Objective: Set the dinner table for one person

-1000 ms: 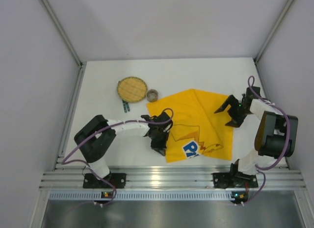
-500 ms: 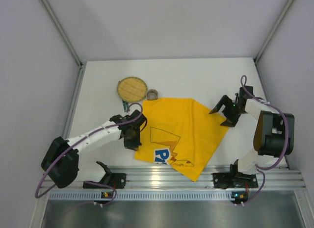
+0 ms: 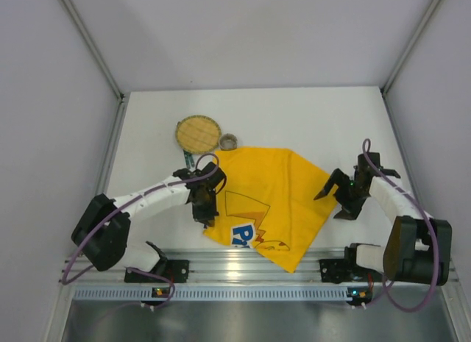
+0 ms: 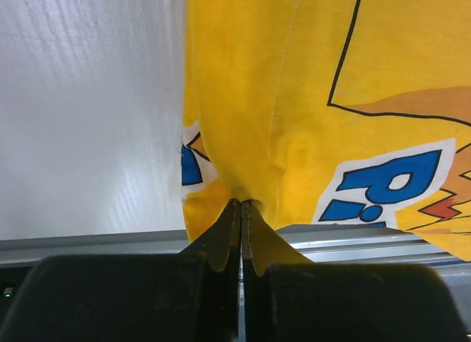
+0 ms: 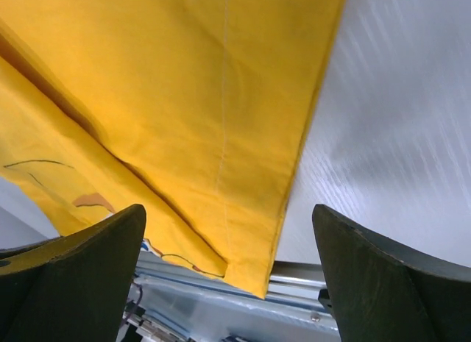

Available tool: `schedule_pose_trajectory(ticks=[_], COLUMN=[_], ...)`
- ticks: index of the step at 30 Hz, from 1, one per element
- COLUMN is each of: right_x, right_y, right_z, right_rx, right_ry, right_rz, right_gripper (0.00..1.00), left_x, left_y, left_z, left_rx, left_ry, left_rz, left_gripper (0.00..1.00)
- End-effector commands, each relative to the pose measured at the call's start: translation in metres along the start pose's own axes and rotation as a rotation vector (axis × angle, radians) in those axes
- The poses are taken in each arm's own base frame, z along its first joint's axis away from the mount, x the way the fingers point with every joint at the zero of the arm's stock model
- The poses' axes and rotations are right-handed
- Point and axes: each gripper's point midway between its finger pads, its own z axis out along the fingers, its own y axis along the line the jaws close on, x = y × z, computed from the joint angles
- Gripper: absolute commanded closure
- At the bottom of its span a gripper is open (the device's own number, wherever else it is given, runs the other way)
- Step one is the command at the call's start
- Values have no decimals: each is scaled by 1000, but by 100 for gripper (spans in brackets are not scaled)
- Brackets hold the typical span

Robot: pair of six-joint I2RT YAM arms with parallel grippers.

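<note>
Next, my open right gripper comes down onto the cloth's right edge on the tabletop before it closes its fingers.
The yellow cloth (image 3: 272, 198) with a blue-lettered cartoon print lies spread on the white dinner table (image 3: 294, 114), its near corner hanging over the front rail. My left gripper (image 3: 207, 218) is shut on the cloth's left edge, pinching a fold (image 4: 239, 173) between the fingers. My right gripper (image 3: 333, 204) is open and empty just above the cloth's right edge (image 5: 221, 136). A round woven yellow plate (image 3: 198, 133) sits at the back left with a small brown ring-shaped cup (image 3: 229, 143) beside it. A dark utensil (image 3: 187, 159) lies below the plate.
The ribbed aluminium rail (image 3: 257, 267) runs along the table's near edge and shows in the left wrist view (image 4: 88, 243). Grey walls enclose the table on three sides.
My left gripper dragged the cloth's left edge leftward. My right gripper moved nearer the front edge, staying open beside the cloth.
</note>
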Motion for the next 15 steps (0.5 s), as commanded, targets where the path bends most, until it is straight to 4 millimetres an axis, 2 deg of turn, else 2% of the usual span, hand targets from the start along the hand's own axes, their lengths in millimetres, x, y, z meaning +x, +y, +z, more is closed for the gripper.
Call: schedule_pose_trajectory(ticks=[1, 3, 5, 6, 7, 11, 12, 14, 15], right_x=[10, 13, 13, 19, 13, 4, 1, -3, -7], right_y=[-11, -19, -23, -28, -25, -23, -20, -16, -12], right_z=[-8, -2, 9, 17, 23, 36, 37, 40, 39], right_rx=[45, 64, 68, 69, 46, 45, 38, 31, 26], right_ry=[-10, -13, -1, 20, -1, 5, 0, 1, -6], right_rz=[19, 21, 27, 34, 20, 1, -3, -8, -14], right_gripper=[5, 6, 12, 18, 26, 45, 56, 68, 82], left_x=[-7, -7, -9, -10, -11, -17, -16, -18, -19], left_y=[-20, -24, -28, -30, -32, -39, -38, -37, -36], left_z=[-2, -1, 0, -1, -1, -4, -5, -6, -7], left_rx=[64, 70, 74, 79, 82, 94, 88, 80, 77], left_ry=[-4, 3, 7, 7, 6, -3, -3, -10, -14], left_rz=[6, 21, 24, 30, 32, 39, 42, 43, 38], left_gripper=[100, 100, 100, 100, 100, 100, 100, 100, 100])
